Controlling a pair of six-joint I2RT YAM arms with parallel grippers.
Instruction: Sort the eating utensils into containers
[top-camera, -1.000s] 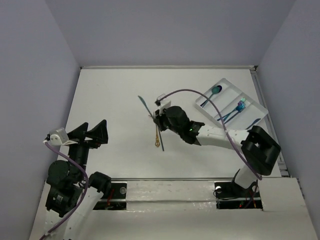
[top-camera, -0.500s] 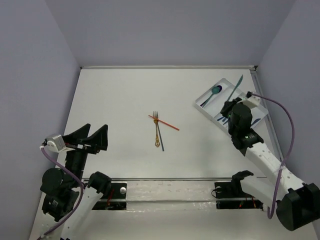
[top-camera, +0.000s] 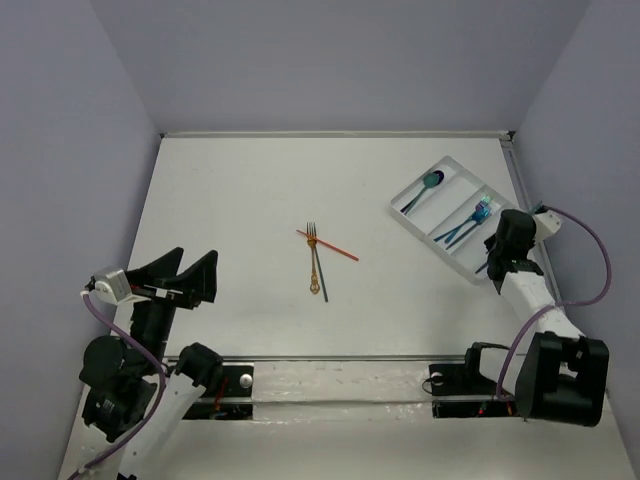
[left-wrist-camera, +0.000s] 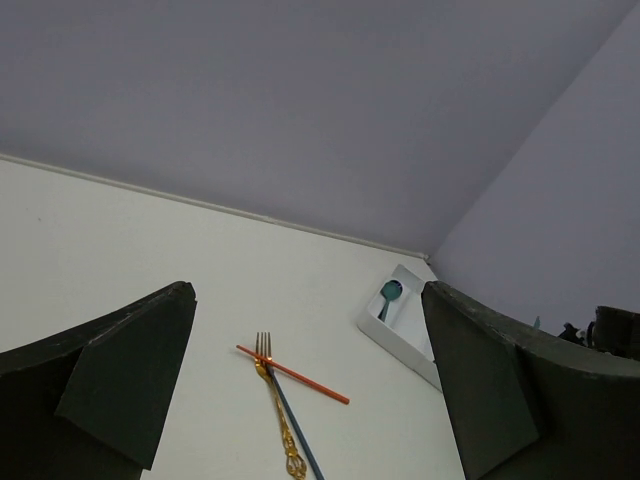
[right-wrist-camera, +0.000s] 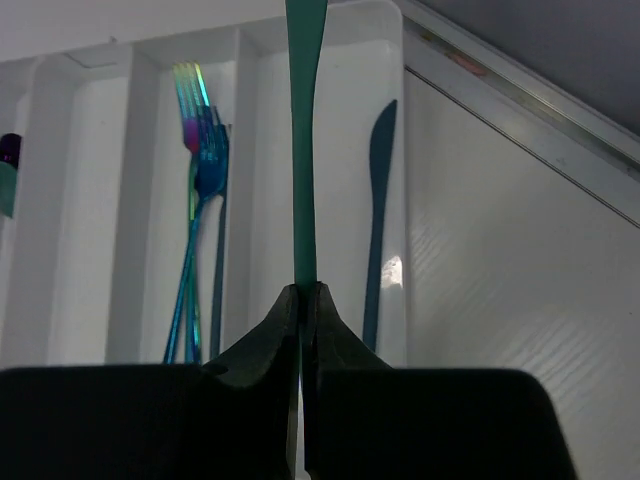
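Note:
A dark teal knife already lies in the section of the tray by the bar, so my right gripper should next move down there, shift toward that knife, and open.
My right gripper is shut on a thin teal knife, which it holds lengthwise above the right-hand compartments of the white divided tray. A dark teal knife lies in the rightmost compartment, and blue forks lie in the one beside it. From above, the tray also holds a teal spoon. At mid-table a gold fork, an orange-red utensil and a dark blue one lie crossed. My left gripper stands open and empty at the near left.
The tray sits at an angle close to the table's right edge, where a metal rail runs. Grey walls enclose the table on three sides. The right arm's cable loops beside the tray.
The right arm has carried the teal knife from mid-table over to the tray and now holds it above the right-hand compartments. The left arm rose slightly.

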